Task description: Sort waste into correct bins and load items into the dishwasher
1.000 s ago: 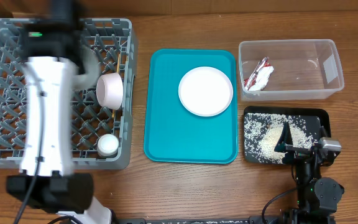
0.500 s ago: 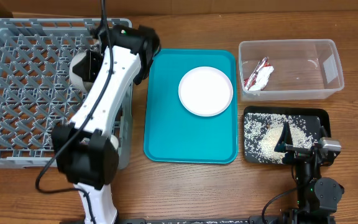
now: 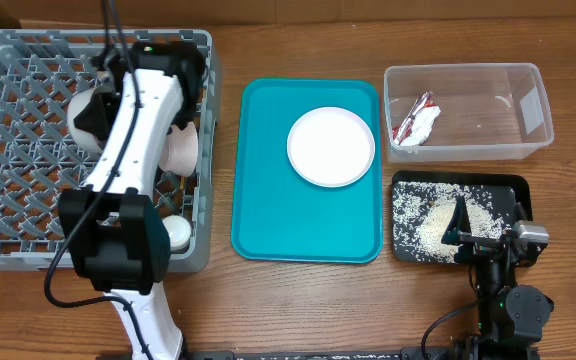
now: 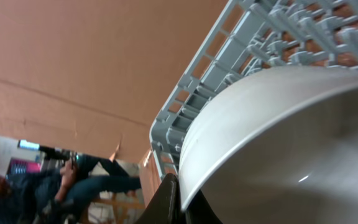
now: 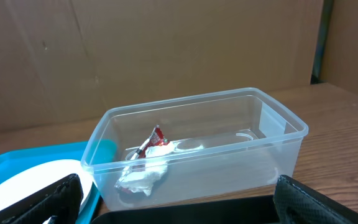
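Observation:
I will next move my left gripper down toward the second bowl and let go of the white bowl's rim at the rack's wires beside it, because the white bowl is still hanging above the rack.
My left gripper [image 3: 108, 100] is shut on the rim of a small white bowl [image 3: 86, 118] and holds it over the grey dish rack [image 3: 8, 220]. The left wrist view shows a black finger [image 4: 180, 190] clamped on that bowl's rim [image 4: 291, 137], with the rack [image 4: 241, 37] behind. A second bowl [image 3: 180, 145] lies on its side in the rack, and the tiny cup [image 3: 176, 232] stands near the rack's front right. The white plate [image 3: 331, 146] lies on the teal tray [image 3: 268, 200]. My right gripper [image 3: 473, 228] is open over the black tray [image 3: 508, 190] of rice [image 3: 433, 218]. The chopsticks are out of view.
The clear tub [image 3: 488, 110] at the back right holds the red wrapper and tissue [image 3: 415, 122]; both also show in the right wrist view, tub [image 5: 241, 149] and wrapper [image 5: 146, 163]. My left arm stretches from the front edge across the rack's right side.
My left arm has swung over the rack, and the held bowl has moved left from the rack's right side toward its middle. The right arm has not moved.

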`<state>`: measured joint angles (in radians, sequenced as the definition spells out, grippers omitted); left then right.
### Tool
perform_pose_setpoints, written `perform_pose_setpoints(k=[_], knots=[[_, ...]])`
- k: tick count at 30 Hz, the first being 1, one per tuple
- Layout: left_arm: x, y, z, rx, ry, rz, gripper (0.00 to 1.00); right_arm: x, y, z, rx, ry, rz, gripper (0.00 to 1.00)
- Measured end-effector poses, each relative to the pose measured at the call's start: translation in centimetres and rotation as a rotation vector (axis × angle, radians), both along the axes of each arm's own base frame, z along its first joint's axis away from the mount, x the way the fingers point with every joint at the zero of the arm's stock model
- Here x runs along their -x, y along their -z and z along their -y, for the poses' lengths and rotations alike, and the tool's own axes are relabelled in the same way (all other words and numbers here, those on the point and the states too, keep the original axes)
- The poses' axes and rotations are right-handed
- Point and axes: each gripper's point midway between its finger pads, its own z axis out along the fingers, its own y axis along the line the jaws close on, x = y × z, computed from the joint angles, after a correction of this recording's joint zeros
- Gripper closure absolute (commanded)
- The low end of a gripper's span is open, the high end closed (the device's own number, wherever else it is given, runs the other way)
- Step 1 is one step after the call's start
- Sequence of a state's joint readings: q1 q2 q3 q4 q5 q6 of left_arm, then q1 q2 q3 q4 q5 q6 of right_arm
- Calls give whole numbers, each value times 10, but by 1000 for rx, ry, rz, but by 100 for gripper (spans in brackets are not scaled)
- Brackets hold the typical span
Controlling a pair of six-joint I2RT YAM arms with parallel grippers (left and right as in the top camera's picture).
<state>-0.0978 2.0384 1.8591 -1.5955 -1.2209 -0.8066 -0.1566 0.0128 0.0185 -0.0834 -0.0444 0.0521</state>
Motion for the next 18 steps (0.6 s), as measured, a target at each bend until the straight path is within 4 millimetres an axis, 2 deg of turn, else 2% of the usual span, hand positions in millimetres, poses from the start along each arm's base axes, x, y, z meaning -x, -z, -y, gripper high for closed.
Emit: perform_pose_setpoints(k=[4,18], knots=[[2,8,-8,8,-25,7,96,0,0,0,0,0,0,0],[-8,51,-4,40,2,22,96,0,0,0,-1,0,0,0]])
